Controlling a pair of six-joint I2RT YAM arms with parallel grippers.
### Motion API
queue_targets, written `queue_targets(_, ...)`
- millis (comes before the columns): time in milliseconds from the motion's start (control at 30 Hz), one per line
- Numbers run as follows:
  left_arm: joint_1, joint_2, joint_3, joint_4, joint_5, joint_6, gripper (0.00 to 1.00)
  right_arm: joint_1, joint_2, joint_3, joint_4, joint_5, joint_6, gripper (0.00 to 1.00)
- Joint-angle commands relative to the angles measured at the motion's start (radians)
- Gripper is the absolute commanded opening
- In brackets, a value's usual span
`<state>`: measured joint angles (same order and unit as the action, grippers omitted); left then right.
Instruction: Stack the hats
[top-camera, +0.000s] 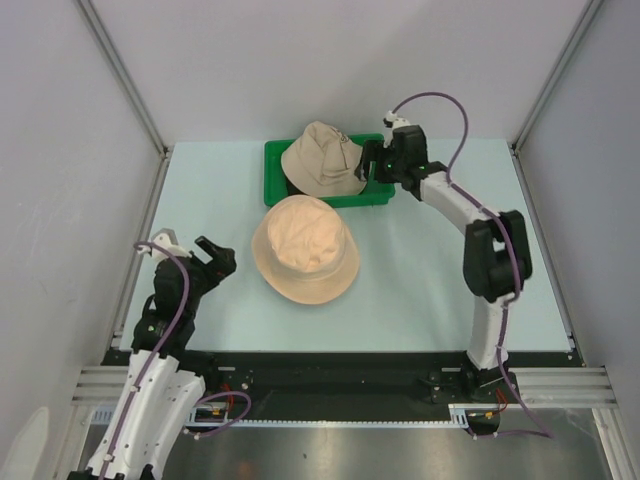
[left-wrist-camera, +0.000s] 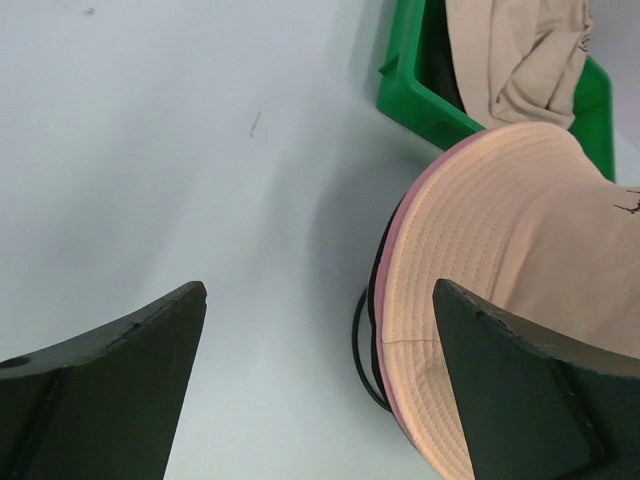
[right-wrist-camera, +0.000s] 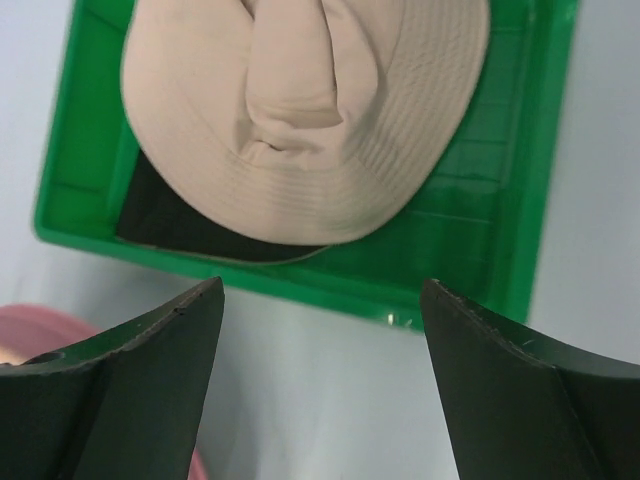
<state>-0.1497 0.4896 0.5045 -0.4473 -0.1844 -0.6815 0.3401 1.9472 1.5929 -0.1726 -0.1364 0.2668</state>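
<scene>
My right gripper moves down toward the green tray (top-camera: 275, 152) next, then closes on the beige hat's nearby edge.
A pink hat (top-camera: 305, 248) sits crown up in the middle of the table, over a black wire stand (left-wrist-camera: 364, 340) that shows under its brim. The pink hat also shows in the left wrist view (left-wrist-camera: 520, 250). A beige hat (top-camera: 322, 158) lies in the green tray (top-camera: 275, 152), on top of a black hat (right-wrist-camera: 170, 215) of which only an edge shows. My left gripper (top-camera: 213, 262) is open and empty, left of the pink hat; its jaws (left-wrist-camera: 320, 290) frame bare table and the brim. My right gripper (top-camera: 369, 166) is open and empty, just right of the beige hat (right-wrist-camera: 300, 110).
The green tray (right-wrist-camera: 500, 150) stands at the back centre of the table. White walls with metal posts close in the left, right and back sides. The arm bases stand at the near edge.
</scene>
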Motion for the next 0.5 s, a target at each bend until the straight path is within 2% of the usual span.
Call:
queue_targets(0,0.007,0.020,0.058,-0.059,-0.079,0.074,1.00,0.057,0.171,0.212,0.035,0.084,-0.029,0.84)
queue_targets(200,0.007,0.052,0.072,-0.059,-0.075,0.092,1.00,0.079,0.380,0.416,-0.013,0.273,-0.023,0.84)
queue_targets(367,0.007,0.073,0.077,-0.045,-0.061,0.099,1.00,0.080,0.508,0.519,-0.059,0.245,-0.012,0.83)
queue_targets(467,0.007,0.073,0.089,-0.042,-0.043,0.114,1.00,0.076,0.570,0.594,-0.106,0.205,-0.003,0.74)
